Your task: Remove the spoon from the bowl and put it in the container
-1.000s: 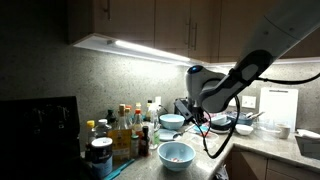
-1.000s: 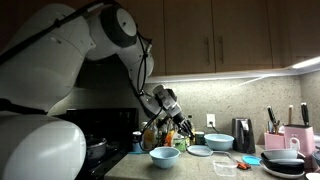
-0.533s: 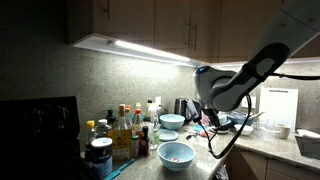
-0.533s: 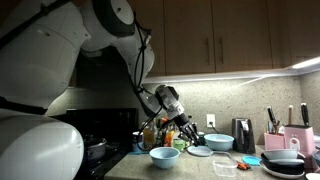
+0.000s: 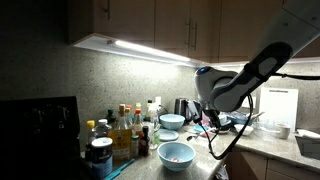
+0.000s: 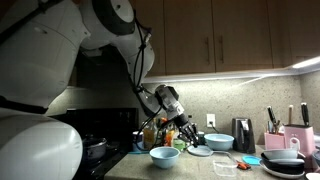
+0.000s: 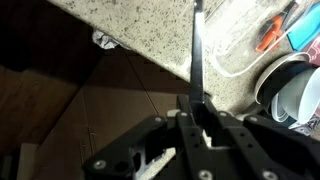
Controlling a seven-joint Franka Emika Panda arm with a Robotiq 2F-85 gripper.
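The spoon travels outward in my gripper next, turns over the clear container (image 6: 226,169) (image 7: 236,36), lowers and is released, since the container lies outward and below, off the spoon's line.
My gripper (image 7: 197,118) is shut on the dark handle of the spoon (image 7: 196,55), which runs straight out from between the fingers over the speckled counter. In both exterior views the gripper (image 5: 208,122) (image 6: 187,135) hangs low above the counter. The light blue-teal bowl (image 5: 176,153) (image 6: 164,156) with a pale inside stands at the front of the counter, to the gripper's side and below it. The gripper is clear of it. I can pick out the spoon's head in the first exterior view, to the left of the gripper above the counter.
A paler blue bowl (image 5: 171,121) (image 6: 219,142) stands near the kettle (image 6: 243,133). Several bottles (image 5: 122,128) crowd the counter beside the stove. A knife block and pink holder (image 6: 275,140) stand further along. Dishes (image 7: 295,90) lie at the wrist view's edge.
The arm swung the gripper with the spoon away from the front bowl, toward the clear container, mostly before half a second ago. Since then it has barely moved.
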